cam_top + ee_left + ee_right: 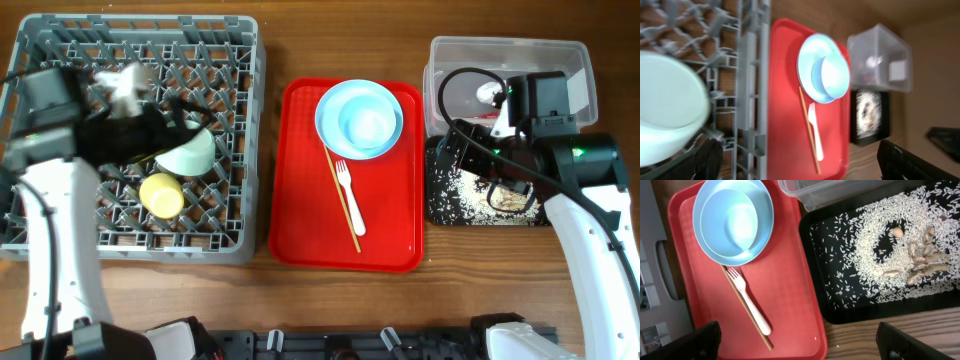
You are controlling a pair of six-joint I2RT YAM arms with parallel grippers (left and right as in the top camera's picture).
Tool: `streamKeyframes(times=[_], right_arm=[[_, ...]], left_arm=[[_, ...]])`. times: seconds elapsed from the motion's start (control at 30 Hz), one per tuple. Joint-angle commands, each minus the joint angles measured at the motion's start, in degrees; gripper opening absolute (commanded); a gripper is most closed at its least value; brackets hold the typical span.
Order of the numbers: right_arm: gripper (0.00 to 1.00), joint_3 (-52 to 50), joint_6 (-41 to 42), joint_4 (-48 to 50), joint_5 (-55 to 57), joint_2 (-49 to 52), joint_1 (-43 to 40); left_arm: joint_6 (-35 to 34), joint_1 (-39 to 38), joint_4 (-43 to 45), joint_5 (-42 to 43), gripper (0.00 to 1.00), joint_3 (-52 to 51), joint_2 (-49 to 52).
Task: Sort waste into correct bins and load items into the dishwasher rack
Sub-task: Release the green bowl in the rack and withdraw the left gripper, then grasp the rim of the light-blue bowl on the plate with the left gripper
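The robot's left hand will next go from the rack over the red tray and down onto the near rim of the pale blue bowl (368,122), which sits on top of the plate.
The grey dishwasher rack (250,120) holds a pale green bowl (192,152) and a yellow cup (162,195). My left gripper (165,125) hangs over the rack, open and empty (805,165), with the green bowl (667,107) just beside it. On the red tray lie a pale blue plate (335,105) carrying a pale blue bowl (368,122), a white fork (355,215) and a chopstick (333,172). My right gripper (455,150) is open and empty (800,347) above the black tray (437,205), which holds rice (875,260) and beige scraps (920,260).
The red tray (300,220) lies between the rack and the bins. The clear tub (510,50) stands behind the black tray with a white tissue (490,95) inside. The right arm's cable loops over the tub. Bare wood lies along the front.
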Motion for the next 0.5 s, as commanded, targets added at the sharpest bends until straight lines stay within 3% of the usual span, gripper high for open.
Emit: streamKeyframes(times=[0.0,0.23,0.47], right_arm=[[1.00,1.09,3.52,-1.75,3.72,0.02,-0.37],[1.00,1.09,7.69,-5.99,10.99,0.02,-4.94],[1.00,1.09,5.99,-6.34,10.34,0.02,-9.31]], left_arm=[[-5.46,-10.75,2.82,-12.59,1.00,1.62,-1.05],[-9.49,-30.10,13.75,-28.17,1.00,1.64,1.22],[-8.81,-40.96,28.11,-31.10,1.00,1.64,8.15]])
